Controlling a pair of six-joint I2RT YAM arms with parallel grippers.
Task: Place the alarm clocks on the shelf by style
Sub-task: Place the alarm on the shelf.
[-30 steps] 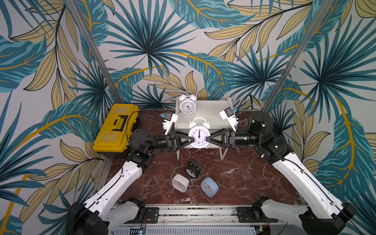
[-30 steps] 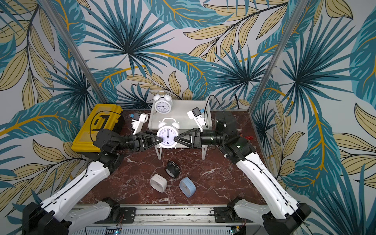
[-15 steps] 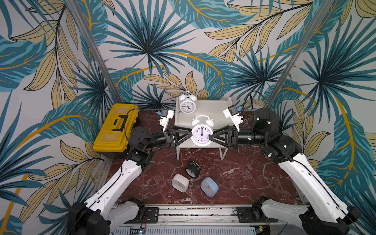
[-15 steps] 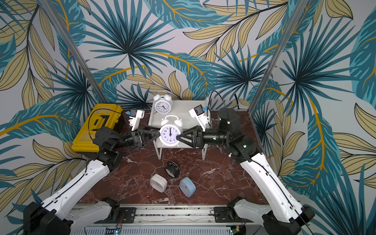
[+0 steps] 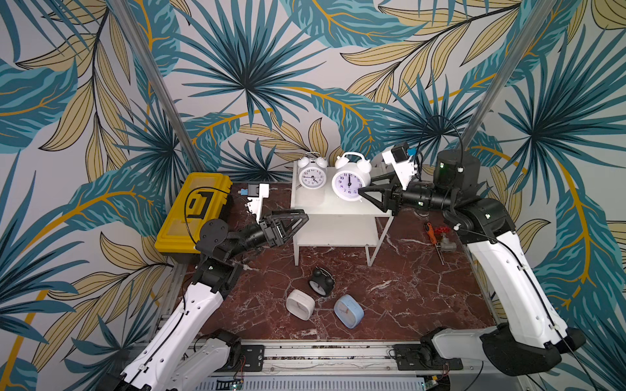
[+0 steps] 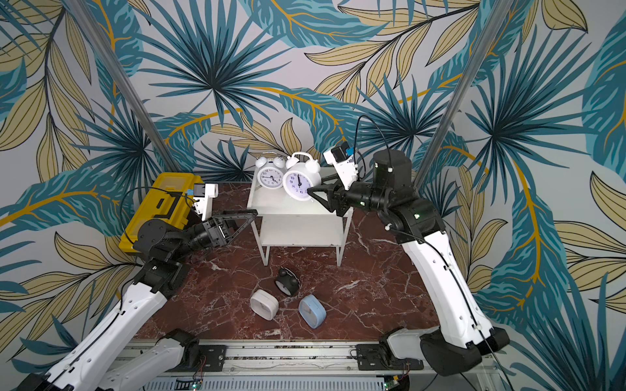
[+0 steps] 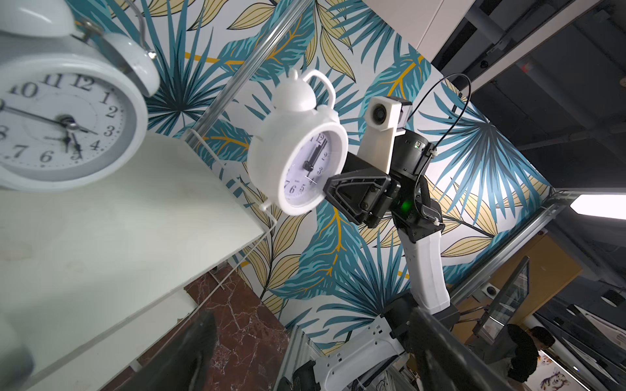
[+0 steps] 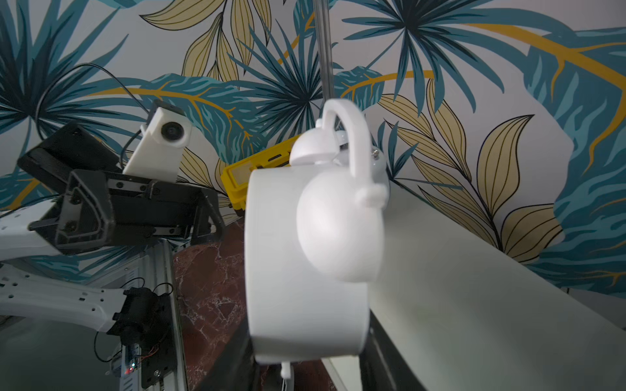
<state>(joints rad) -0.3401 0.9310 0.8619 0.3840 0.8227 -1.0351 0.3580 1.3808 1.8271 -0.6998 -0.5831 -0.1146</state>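
Observation:
I will move my right gripper outward, lower its clock onto the shelf's open top board (image 8: pixel 417 280) and release it beside the standing clock, as both are white twin-bell clocks.
My right gripper (image 5: pixel 365 184) is shut on a white twin-bell alarm clock (image 5: pixel 349 182) over the top board of the white shelf (image 5: pixel 338 207). That clock (image 8: pixel 305 257) sits between my fingers, tilted, and whether its feet touch the board is unclear. A second white twin-bell clock (image 5: pixel 312 176) stands on the same board just left of it. My left gripper (image 5: pixel 299 221) is open and holds nothing, left of the shelf at about top-board height. On the floor in front lie a black twin-bell clock (image 5: pixel 320 282), a white rounded-square clock (image 5: pixel 299 304) and a light blue one (image 5: pixel 348 310).
A yellow toolbox (image 5: pixel 193 210) stands at the back left, close behind my left arm. Small tools with orange and red parts (image 5: pixel 437 233) lie right of the shelf, under my right arm. Patterned walls close in the back and sides.
My left gripper opened, let go of the white twin-bell clock and drew back to the left. My right gripper carried the clock back over the top board, beside the other white clock.

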